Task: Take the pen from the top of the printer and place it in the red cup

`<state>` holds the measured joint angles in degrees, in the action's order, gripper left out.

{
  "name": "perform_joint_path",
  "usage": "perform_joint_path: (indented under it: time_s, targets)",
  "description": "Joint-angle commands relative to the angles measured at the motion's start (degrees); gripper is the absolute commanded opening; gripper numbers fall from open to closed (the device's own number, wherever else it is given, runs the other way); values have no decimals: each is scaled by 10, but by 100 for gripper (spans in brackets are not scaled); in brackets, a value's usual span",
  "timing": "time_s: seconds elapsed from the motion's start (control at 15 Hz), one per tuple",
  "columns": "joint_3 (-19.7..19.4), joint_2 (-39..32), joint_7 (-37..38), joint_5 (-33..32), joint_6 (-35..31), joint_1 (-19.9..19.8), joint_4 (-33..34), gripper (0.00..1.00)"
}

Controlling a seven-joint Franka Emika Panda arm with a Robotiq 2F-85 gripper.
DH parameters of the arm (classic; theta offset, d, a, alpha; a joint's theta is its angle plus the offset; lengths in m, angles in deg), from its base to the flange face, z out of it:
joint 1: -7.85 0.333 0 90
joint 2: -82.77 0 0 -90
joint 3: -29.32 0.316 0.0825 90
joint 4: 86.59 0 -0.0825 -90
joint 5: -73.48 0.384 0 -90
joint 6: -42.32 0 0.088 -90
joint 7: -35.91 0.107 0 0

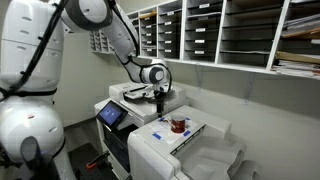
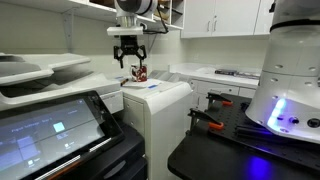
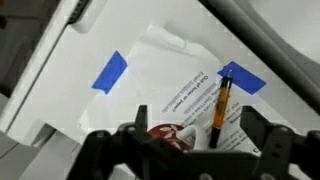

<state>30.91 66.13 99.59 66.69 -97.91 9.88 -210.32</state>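
Note:
I will leave the cup, then lower onto the off-centre pen by the blue tape.
In the wrist view an orange-and-black pen (image 3: 220, 108) lies over a printed paper sheet, its lower end just right of the small dark-red cup (image 3: 168, 134). My gripper (image 3: 200, 116) is open, with one finger on each side of the pen and cup. The pen rests on the paper. In both exterior views the gripper (image 1: 158, 98) (image 2: 128, 60) hangs a little above the red cup (image 1: 178, 125) (image 2: 140, 72), which stands on a plain white flat-topped machine. The printer (image 1: 125, 100) (image 2: 50, 85), with its dark control panel, stands beside that machine.
The paper sheet (image 3: 165, 70) is held by strips of blue tape (image 3: 110, 70) on the white machine's top (image 1: 200, 150). Wall shelves of paper trays (image 1: 220, 30) hang behind. A white robot base (image 2: 290, 90) and a black bench with clamps (image 2: 215, 120) stand nearby.

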Motion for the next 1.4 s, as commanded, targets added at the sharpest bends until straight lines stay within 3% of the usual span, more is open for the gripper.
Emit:
perform_joint_path:
  time_s: [0.0,0.47,0.67,0.87,1.0,1.33]
  targets:
    - [-25,-52,11,23,18,30,57,100]
    - [-45,-139,-8,48,23,55,142,100]
    - [-50,-171,-8,56,30,61,176,93]
    - [-59,-195,-4,55,32,70,201,78]
    - [-63,-205,-4,56,34,73,210,57]
    - [-64,-204,-7,55,29,82,216,20]
